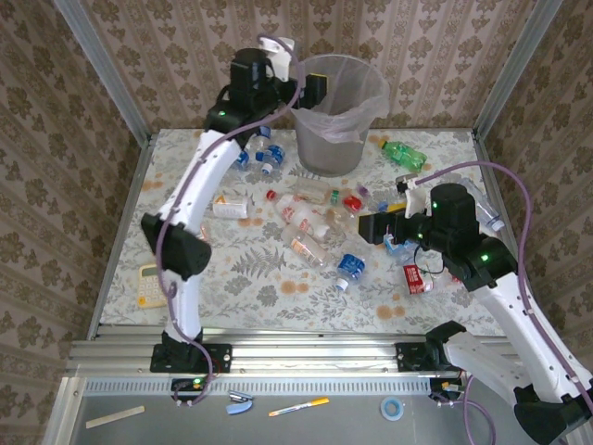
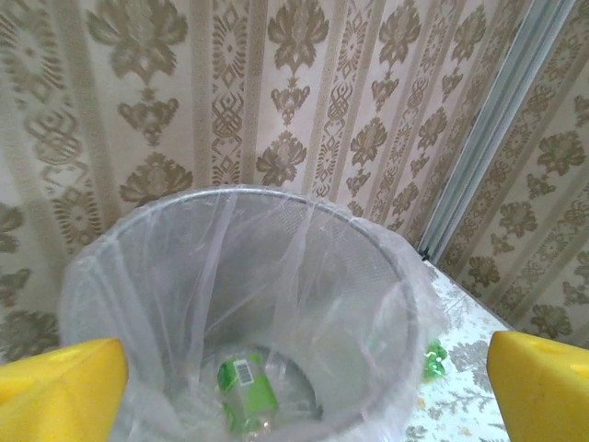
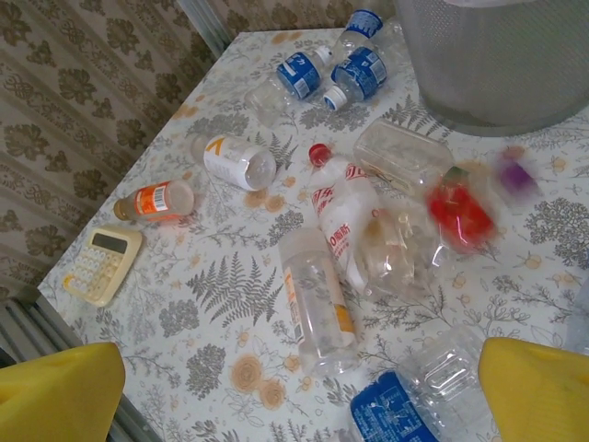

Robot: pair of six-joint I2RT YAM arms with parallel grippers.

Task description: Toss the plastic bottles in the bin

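Note:
My right gripper moves down to the red-labelled bottle with the purple cap (image 1: 352, 201) next.
The bin (image 1: 338, 111), grey mesh lined with a clear bag, stands at the back of the table. My left gripper (image 1: 313, 88) hangs over its near-left rim, open and empty (image 2: 299, 391). A green-labelled bottle (image 2: 247, 391) lies on the bin's (image 2: 368, 276) bottom. Several plastic bottles lie scattered on the table: a green one (image 1: 404, 154), a red-and-white labelled one (image 3: 345, 216), a clear one with an orange stripe (image 3: 317, 299) and a crushed blue-labelled one (image 3: 405, 410). My right gripper (image 1: 372, 227) hovers open above these (image 3: 299, 396), holding nothing.
A beige calculator (image 1: 150, 283) lies near the left table edge (image 3: 101, 265). More bottles, blue-labelled (image 3: 359, 72) and orange (image 3: 156, 200), sit left of the bin (image 3: 497, 55). A marker (image 1: 298, 406) and tape roll (image 1: 393, 408) rest on the ledge below.

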